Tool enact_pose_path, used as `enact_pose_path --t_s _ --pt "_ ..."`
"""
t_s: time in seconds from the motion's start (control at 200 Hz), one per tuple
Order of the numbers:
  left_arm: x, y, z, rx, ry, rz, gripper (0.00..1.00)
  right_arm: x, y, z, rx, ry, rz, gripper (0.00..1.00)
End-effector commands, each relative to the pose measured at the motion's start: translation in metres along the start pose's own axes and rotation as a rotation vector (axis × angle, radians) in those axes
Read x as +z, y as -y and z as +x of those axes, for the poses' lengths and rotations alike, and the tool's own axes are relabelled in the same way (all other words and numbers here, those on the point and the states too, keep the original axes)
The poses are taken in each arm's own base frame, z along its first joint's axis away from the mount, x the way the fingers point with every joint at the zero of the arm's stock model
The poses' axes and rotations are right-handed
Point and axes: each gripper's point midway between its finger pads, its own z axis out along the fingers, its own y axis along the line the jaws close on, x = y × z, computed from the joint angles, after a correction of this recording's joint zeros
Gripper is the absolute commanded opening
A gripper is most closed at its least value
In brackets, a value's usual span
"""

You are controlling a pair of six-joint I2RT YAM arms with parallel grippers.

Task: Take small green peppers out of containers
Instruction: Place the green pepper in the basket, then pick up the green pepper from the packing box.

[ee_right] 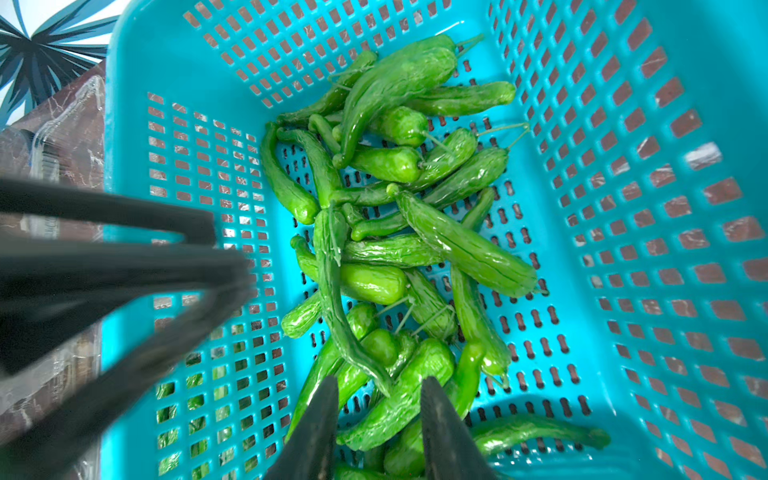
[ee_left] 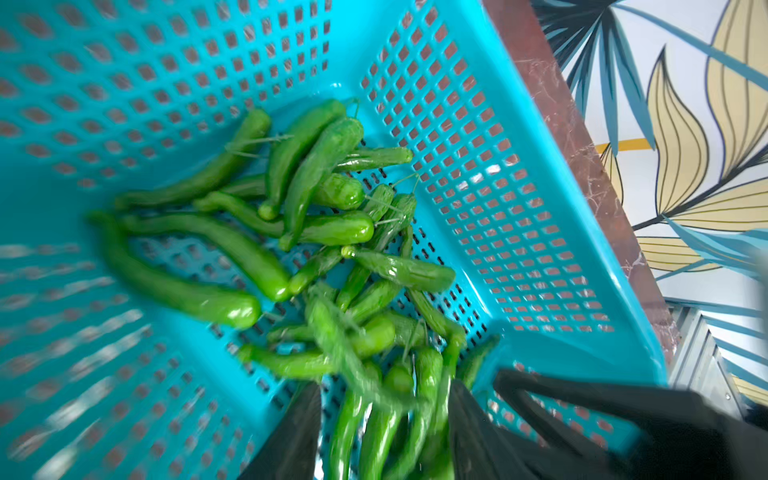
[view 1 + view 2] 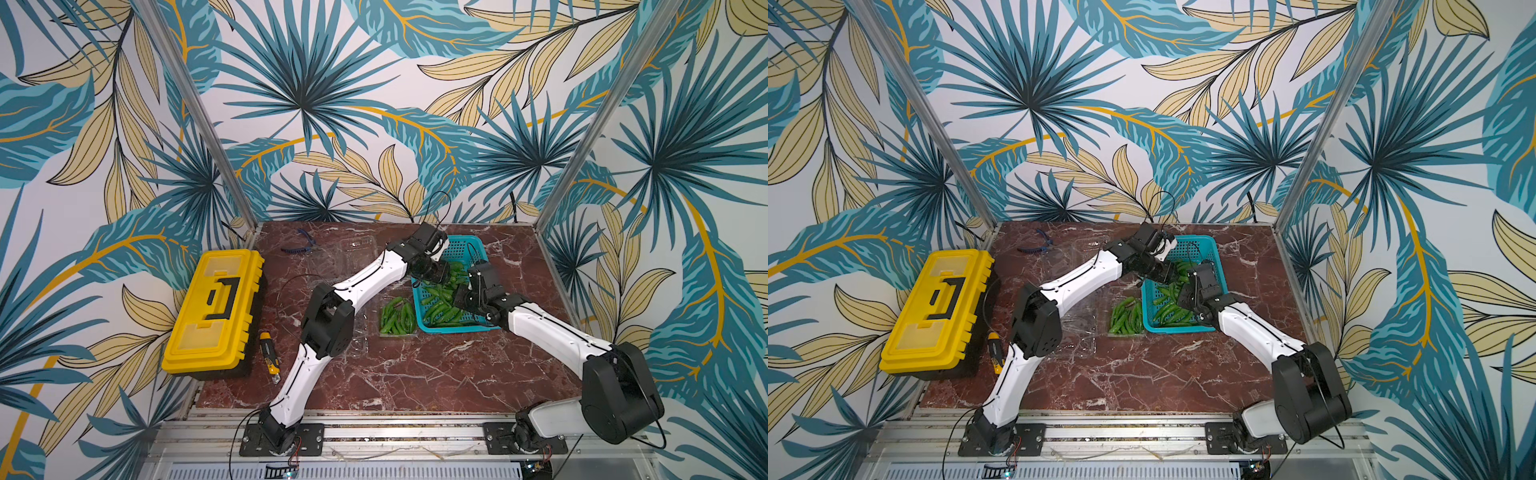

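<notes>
The far peppers in the full container are back from the basket's rim, outside the basket, so my left gripper should lift over the basket's rim and go down onto them.
Both grippers hang over the teal basket [image 3: 457,330], which holds a pile of small green peppers [image 1: 415,216]. My left gripper [image 2: 384,386] is open, with several blurred peppers [image 2: 374,415] between its spread fingers. My right gripper [image 1: 380,380] also stands open just above the pile, peppers lying between its fingers. In both top views a clear container [image 3: 397,318] [image 3: 1127,318] full of peppers sits just left of the basket. Another clear container [image 3: 357,245] stands at the back with no peppers showing in it. A third [image 3: 1079,328] lies under the left arm.
A yellow toolbox [image 3: 216,307] fills the left edge of the marble table. A yellow utility knife [image 3: 270,357] lies beside it and blue pliers [image 3: 299,247] lie at the back left. Metal frame posts rise at the rear corners.
</notes>
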Motion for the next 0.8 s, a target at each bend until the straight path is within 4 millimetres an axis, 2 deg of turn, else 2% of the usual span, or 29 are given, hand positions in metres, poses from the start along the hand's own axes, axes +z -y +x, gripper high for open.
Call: enact_pose_path --t_s 0.0,0.07,0.14,0.275,0.345,0.531,0.796 --pt "-0.072 0.000 -0.028 0.040 0.181 -0.074 0.51 0.000 -0.007 0.002 -0.024 -0.011 -0.046 0.35" --pt "-0.094 -0.019 -0.021 0.003 0.226 -0.117 0.51 0.001 -0.018 0.002 -0.035 -0.016 -0.099 0.36" --pt "-0.107 -0.043 -0.007 -0.052 0.229 -0.149 0.52 0.002 -0.030 0.003 -0.047 -0.026 -0.156 0.36" --pt "-0.111 -0.087 0.029 -0.150 0.163 -0.187 0.52 0.007 -0.046 0.007 -0.075 -0.044 -0.189 0.36" --pt "-0.104 -0.103 0.048 -0.145 0.116 -0.220 0.52 0.010 -0.050 0.008 -0.080 -0.052 -0.194 0.36" --pt "-0.076 -0.115 0.082 -0.137 -0.064 -0.239 0.51 0.017 -0.052 0.009 -0.075 -0.065 -0.188 0.36" --pt "-0.038 -0.122 0.099 -0.129 -0.160 -0.249 0.49 0.019 -0.050 0.014 -0.081 -0.087 -0.178 0.36"
